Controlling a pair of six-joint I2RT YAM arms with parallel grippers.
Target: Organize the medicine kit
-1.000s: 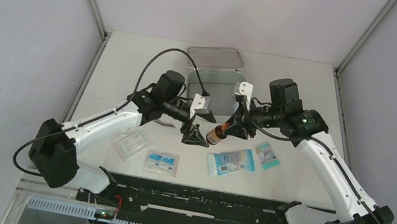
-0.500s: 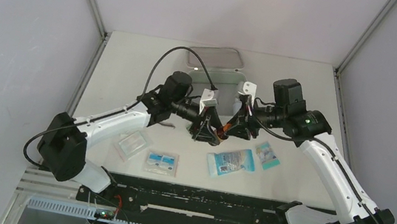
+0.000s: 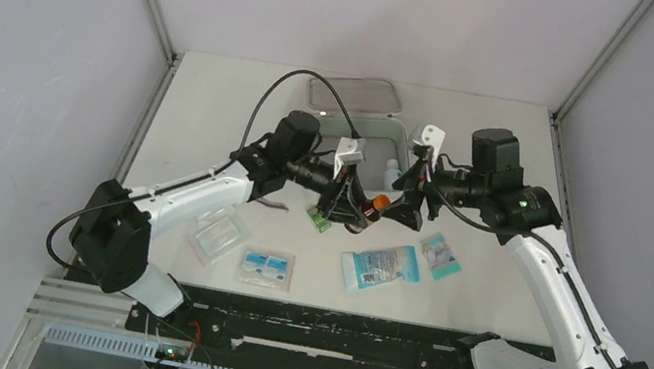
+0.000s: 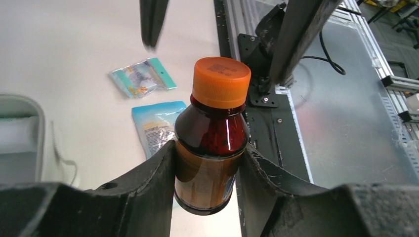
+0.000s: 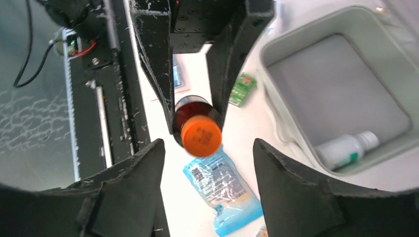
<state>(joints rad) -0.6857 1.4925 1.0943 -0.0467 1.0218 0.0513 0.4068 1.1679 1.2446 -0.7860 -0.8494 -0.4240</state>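
My left gripper should next move the brown bottle outward over the rim of the open kit, then lower it onto the empty spot (image 3: 373, 156) (image 4: 18, 167) next to the white bottle.
A brown glass bottle (image 4: 211, 143) with an orange cap (image 3: 381, 201) hangs above the table, and my left gripper (image 4: 207, 155) is shut on its body. My right gripper (image 5: 206, 148) stands open just beyond the cap (image 5: 200, 136) without touching it. The medicine kit (image 3: 374, 134) lies open right behind both grippers, with its lid (image 3: 354, 95) flat on the table behind it. Inside the greyish kit (image 5: 341, 84) lies a white bottle (image 5: 346, 148).
A blue pouch (image 3: 379, 267) and a small teal packet (image 3: 440, 256) lie in front of the right gripper. A green packet (image 3: 321, 219) sits under the left gripper. Two clear packets (image 3: 220, 237) (image 3: 265, 268) lie at the front left.
The left gripper moved in and shut on the brown bottle. The right gripper let go of it and drew back a little to the right.
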